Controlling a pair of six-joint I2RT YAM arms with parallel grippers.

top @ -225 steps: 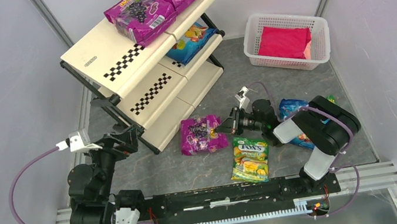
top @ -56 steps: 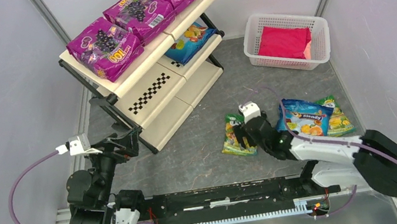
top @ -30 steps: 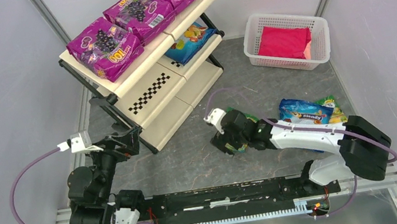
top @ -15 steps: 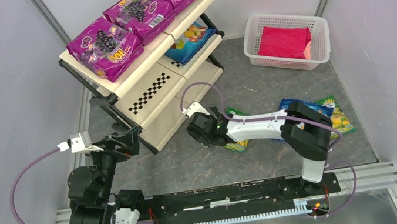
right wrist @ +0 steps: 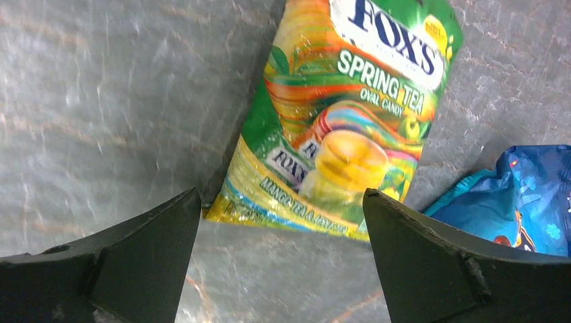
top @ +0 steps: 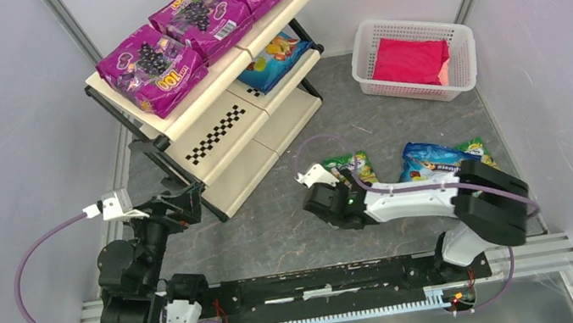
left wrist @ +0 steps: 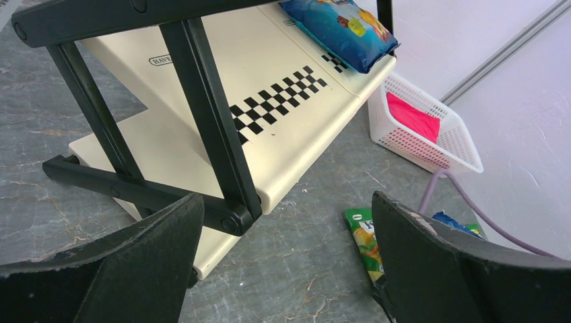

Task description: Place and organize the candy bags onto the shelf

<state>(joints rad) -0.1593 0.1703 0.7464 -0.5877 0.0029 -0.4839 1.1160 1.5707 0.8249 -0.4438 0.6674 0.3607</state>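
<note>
My right gripper is to swing next, turning, to the side of the blue bag on the floor and close, as the green-yellow bag's near end lies just outward of it and spans the gripper's fingers.
The shelf holds three magenta candy bags on its top tier and a blue one on the middle tier. On the floor lie a green-yellow bag, a blue bag and another green-yellow bag. My right gripper hovers open just on the near side of the green-yellow bag, its jaws wide and holding nothing. The blue bag shows at the right of that view. My left gripper stays open by the shelf's near leg, nothing between its jaws.
A white perforated basket with a plain pink-red bundle stands at the back right. Grey walls close in on both sides. The arms' rail runs along the near edge. The right arm's purple cable loops over the floor.
My right gripper has swung back from the shelf's foot toward the right and near side, still open. The green-yellow bag still lies partly covered by the gripper, a little farther back. The left arm has not moved.
</note>
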